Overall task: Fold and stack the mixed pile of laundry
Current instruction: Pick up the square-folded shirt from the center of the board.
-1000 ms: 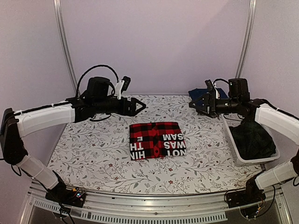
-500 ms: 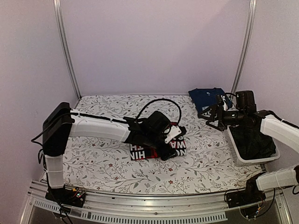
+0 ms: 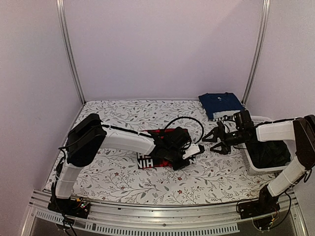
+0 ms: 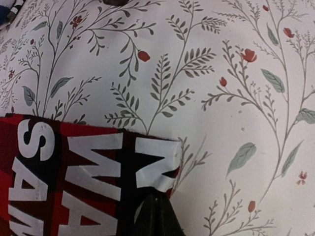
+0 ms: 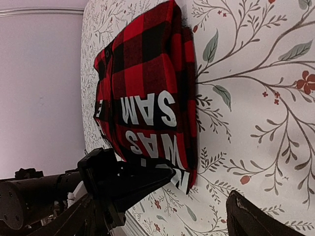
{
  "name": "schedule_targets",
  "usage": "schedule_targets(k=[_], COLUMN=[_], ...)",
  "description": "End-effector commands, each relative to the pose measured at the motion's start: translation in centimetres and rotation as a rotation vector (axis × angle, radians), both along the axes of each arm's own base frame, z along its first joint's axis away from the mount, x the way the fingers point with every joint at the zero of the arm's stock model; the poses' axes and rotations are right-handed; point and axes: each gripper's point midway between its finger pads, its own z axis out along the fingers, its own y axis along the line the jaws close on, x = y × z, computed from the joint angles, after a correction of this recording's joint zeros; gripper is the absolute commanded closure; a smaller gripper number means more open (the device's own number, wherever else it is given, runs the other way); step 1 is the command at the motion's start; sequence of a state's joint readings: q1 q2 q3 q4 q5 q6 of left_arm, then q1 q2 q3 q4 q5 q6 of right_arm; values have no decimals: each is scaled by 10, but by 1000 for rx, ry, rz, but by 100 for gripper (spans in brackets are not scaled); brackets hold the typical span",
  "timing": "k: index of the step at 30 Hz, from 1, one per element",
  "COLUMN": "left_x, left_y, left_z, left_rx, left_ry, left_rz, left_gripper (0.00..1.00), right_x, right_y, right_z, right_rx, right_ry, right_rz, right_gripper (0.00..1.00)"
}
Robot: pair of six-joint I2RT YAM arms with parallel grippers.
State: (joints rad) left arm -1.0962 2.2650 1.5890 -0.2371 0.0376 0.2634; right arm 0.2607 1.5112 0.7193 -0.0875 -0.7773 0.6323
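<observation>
The shirt's layered side edge [image 3: 190,138] [image 5: 189,101] lies left of my right gripper in the top view, so its open fingers slide that way around the shirt's edge next.
A folded red-and-black checked shirt [image 3: 146,158] with white lettering lies mid-table on the floral cloth. My left gripper [image 3: 186,161] reaches across it and is shut on its near right corner. In the left wrist view the closed tips [image 4: 157,216] pinch the lettered edge of the shirt [image 4: 59,187], which curls up slightly. My right gripper [image 3: 212,142] hovers open just right of the shirt, low over the cloth. Its wrist view shows the shirt [image 5: 147,73], the left gripper [image 5: 165,176] at the corner, and one of its own fingers [image 5: 246,216].
A navy folded garment [image 3: 220,104] lies at the back right. A white lattice basket [image 3: 253,169] at the right edge holds a dark garment [image 3: 270,147]. Floral cloth [image 3: 113,172] covers the table; metal posts stand at both back corners.
The left arm swung from the back left down onto the shirt and shut on its near right corner. The right arm came down and left, from beside the basket toward the shirt.
</observation>
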Motion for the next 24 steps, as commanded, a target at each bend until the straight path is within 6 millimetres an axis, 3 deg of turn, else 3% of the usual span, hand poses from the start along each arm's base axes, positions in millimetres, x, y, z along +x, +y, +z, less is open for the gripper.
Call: schedule_targets(k=[1, 10, 17, 24], left_x=[-9, -19, -18, -22], left_y=[-7, -8, -7, -4], left_z=[5, 56, 76, 88], left_rx=[-27, -169, -223, -277], left_ry=[17, 47, 32, 33], left_rz=[-30, -27, -11, -10], left_gripper=[100, 100, 100, 100], right_x=[12, 19, 18, 18], right_y=[6, 31, 53, 74], right_z=[-9, -39, -56, -52], right_rx=[29, 71, 133, 207], right_ry=[0, 76, 162, 243], right_rz=[16, 66, 79, 77], right_gripper=[12, 15, 14, 14])
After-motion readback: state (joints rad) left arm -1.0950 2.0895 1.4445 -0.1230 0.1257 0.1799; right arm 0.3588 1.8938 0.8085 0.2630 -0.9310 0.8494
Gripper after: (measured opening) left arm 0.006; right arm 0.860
